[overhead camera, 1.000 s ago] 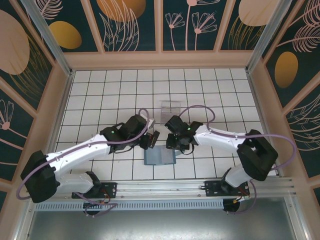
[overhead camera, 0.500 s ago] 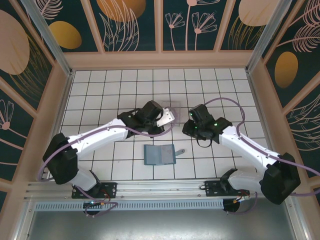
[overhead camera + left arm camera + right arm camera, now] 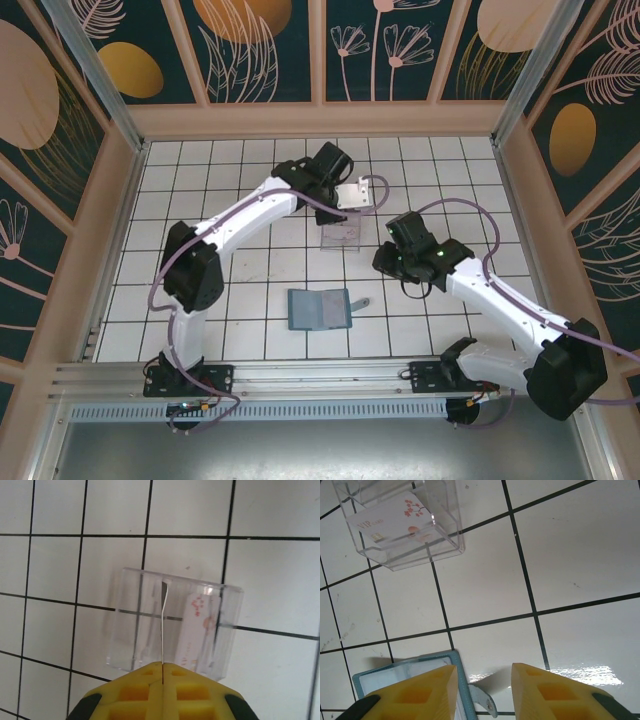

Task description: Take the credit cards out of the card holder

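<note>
The credit card (image 3: 163, 620) will go into the clear tray's empty far section: my left gripper will next move outward, then down to release it there.
The teal card holder (image 3: 318, 308) lies open on the tiles, and its corner (image 3: 410, 672) and grey strap tab (image 3: 482, 700) show by my right fingers. My left gripper (image 3: 352, 196) is shut on a thin white credit card (image 3: 163, 620), held edge-on above the clear tray (image 3: 130, 630). Another white card with red print (image 3: 196, 625) lies inside that tray (image 3: 445, 540). My right gripper (image 3: 482, 672) hangs open and holds nothing, just right of the holder's strap, low over the floor (image 3: 395, 263).
The clear plastic tray (image 3: 340, 236) sits about two tiles beyond the card holder. Wooden walls ring the white tiled floor (image 3: 220, 200). The left arm reaches diagonally across the left middle, and the right arm lies along the right side.
My left arm has swung from beside the card holder out to the far side, carrying the card over the tray. My right gripper has drawn back to the right, off the holder.
</note>
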`<state>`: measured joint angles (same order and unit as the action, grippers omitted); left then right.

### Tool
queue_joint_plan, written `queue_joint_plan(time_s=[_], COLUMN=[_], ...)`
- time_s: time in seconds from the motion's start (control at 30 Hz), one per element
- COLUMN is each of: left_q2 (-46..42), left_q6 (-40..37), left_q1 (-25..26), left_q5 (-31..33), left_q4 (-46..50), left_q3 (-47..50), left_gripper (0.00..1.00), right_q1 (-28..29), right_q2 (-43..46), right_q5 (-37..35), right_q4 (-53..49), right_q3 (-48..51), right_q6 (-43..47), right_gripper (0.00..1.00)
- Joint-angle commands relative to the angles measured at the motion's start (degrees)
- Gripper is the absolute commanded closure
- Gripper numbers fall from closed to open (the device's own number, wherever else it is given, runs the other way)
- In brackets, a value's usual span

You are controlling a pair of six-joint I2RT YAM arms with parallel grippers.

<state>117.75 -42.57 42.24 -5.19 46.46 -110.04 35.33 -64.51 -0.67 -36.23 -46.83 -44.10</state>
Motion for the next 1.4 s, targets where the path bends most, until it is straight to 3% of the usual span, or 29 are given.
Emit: queue_joint_plan(time_s=[0.0,0.37,1.17,1.37], left_q2=[4.2,14.5,19.2,20.8], left_q6=[-6.3,-13.0,-14.2,-13.4], left_q1=[-1.2,-2.8,-3.4,-3.4], left_q5=[-1.2,-2.0,-2.1,2.1], left_q4=[9.8,13.0,20.1,17.8], left_q3=[-7.1,-20.2,-23.6,-24.3], left_gripper=[1.00,1.00,1.00,1.00], right_q1=[-0.5,-1.5,-3.1,-3.3], right_q2=[1.3,1.0,-0.2,-0.7], right_q5=[-2.2,-0.9,1.2,1.3], right_q4=[-1.0,0.4,1.2,1.3], right_q3=[1.2,2.4,2.9,2.8], right_q6=[-1.6,-2.1,-0.2,0.0], right_gripper=[0.66,0.66,0.66,0.66])
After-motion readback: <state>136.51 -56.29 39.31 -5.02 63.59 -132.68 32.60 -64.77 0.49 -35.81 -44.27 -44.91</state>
